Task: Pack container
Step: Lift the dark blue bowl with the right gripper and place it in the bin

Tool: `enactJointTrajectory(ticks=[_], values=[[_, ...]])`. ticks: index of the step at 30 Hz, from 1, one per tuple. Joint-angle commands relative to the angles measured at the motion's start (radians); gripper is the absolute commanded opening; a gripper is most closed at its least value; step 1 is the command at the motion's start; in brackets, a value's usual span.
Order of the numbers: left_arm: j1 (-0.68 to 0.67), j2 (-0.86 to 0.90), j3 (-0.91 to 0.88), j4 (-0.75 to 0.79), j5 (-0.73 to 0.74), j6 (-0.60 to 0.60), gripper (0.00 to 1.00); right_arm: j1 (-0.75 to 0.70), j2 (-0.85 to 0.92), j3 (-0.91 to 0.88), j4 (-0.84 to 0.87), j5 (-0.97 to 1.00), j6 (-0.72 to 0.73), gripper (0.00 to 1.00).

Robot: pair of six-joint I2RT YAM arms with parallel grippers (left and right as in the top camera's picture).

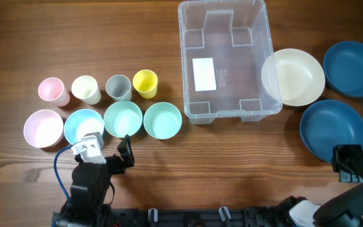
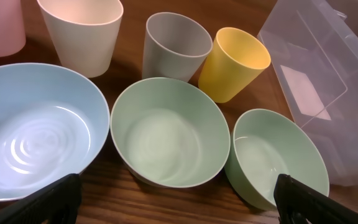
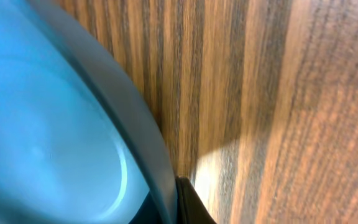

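I will lift the bowl across, lower it inside the container and let it go, because the container's empty bottom is outward of my right gripper, to the left in the overhead view.
The clear plastic container (image 1: 225, 63) stands empty at the back middle, with a white label on its bottom; its corner also shows in the left wrist view (image 2: 328, 81). My left gripper (image 1: 109, 154) is open and empty, raised over the table just in front of two green bowls (image 2: 166, 130) (image 2: 275, 155), and its fingertips (image 2: 179, 211) are wide apart. My right gripper (image 1: 348, 162) is shut on the near rim of a dark blue bowl (image 1: 333, 129). In the right wrist view the fingers (image 3: 169, 208) pinch that rim from both sides of the bowl (image 3: 42, 124).
Pink (image 1: 52, 91), cream (image 1: 86, 89), grey (image 1: 118, 87) and yellow (image 1: 145, 83) cups stand in a row. In front are a pink bowl (image 1: 43, 128) and a light blue bowl (image 1: 84, 125). A white bowl (image 1: 293, 77) touches the container's right side. Another dark blue bowl (image 1: 353, 68) sits at the far right.
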Motion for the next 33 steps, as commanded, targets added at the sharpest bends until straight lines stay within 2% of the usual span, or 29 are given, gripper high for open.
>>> enactJointTrajectory(ticks=[1, 4, 6, 8, 9, 11, 13, 15, 18, 20, 23, 25, 28, 33], values=[[0.008, -0.005, -0.005, 0.003, -0.01, 0.002, 1.0, -0.002, -0.14, 0.001, -0.044, 0.011, 0.003, 0.04], [0.008, -0.005, -0.005, 0.003, -0.01, 0.002, 1.0, -0.002, -0.349, 0.048, -0.055, -0.256, 0.007, 0.05], [0.008, -0.005, -0.005, 0.003, -0.01, 0.002, 1.0, 0.007, -0.43, 0.106, -0.062, -0.35, 0.021, 0.04], [0.008, -0.005, -0.005, 0.003, -0.01, 0.002, 1.0, 0.062, -0.491, 0.262, -0.104, -0.399, 0.031, 0.04], [0.008, -0.005, -0.005, 0.003, -0.01, 0.002, 1.0, 0.159, -0.479, 0.449, -0.136, -0.398, 0.03, 0.04], [0.008, -0.005, -0.005, 0.004, -0.01, 0.002, 1.0, 0.252, -0.446, 0.553, -0.135, -0.398, 0.029, 0.04], [0.008, -0.005, -0.005, 0.003, -0.01, 0.002, 1.0, 0.43, -0.366, 0.667, -0.119, -0.396, 0.0, 0.04], [0.008, -0.005, -0.005, 0.003, -0.01, 0.002, 1.0, 0.578, -0.287, 0.709, -0.09, -0.338, -0.028, 0.04], [0.008, -0.005, -0.005, 0.004, -0.01, 0.002, 1.0, 0.885, -0.011, 0.782, 0.039, -0.175, -0.167, 0.04], [0.008, -0.005, -0.005, 0.004, -0.01, 0.002, 1.0, 0.97, 0.158, 0.841, 0.102, -0.135, -0.209, 0.04], [0.008, -0.005, -0.005, 0.003, -0.01, 0.002, 1.0, 1.036, 0.398, 0.941, 0.147, -0.073, -0.226, 0.04], [0.008, -0.005, -0.005, 0.003, -0.01, 0.002, 1.0, 1.043, 0.502, 0.969, 0.172, 0.035, -0.225, 0.05], [0.008, -0.005, -0.005, 0.004, -0.01, 0.002, 1.0, 1.043, 0.57, 0.969, 0.201, 0.106, -0.233, 0.04], [0.008, -0.005, -0.005, 0.004, -0.01, 0.002, 1.0, 1.043, 0.637, 0.969, 0.221, 0.071, -0.233, 0.06]])
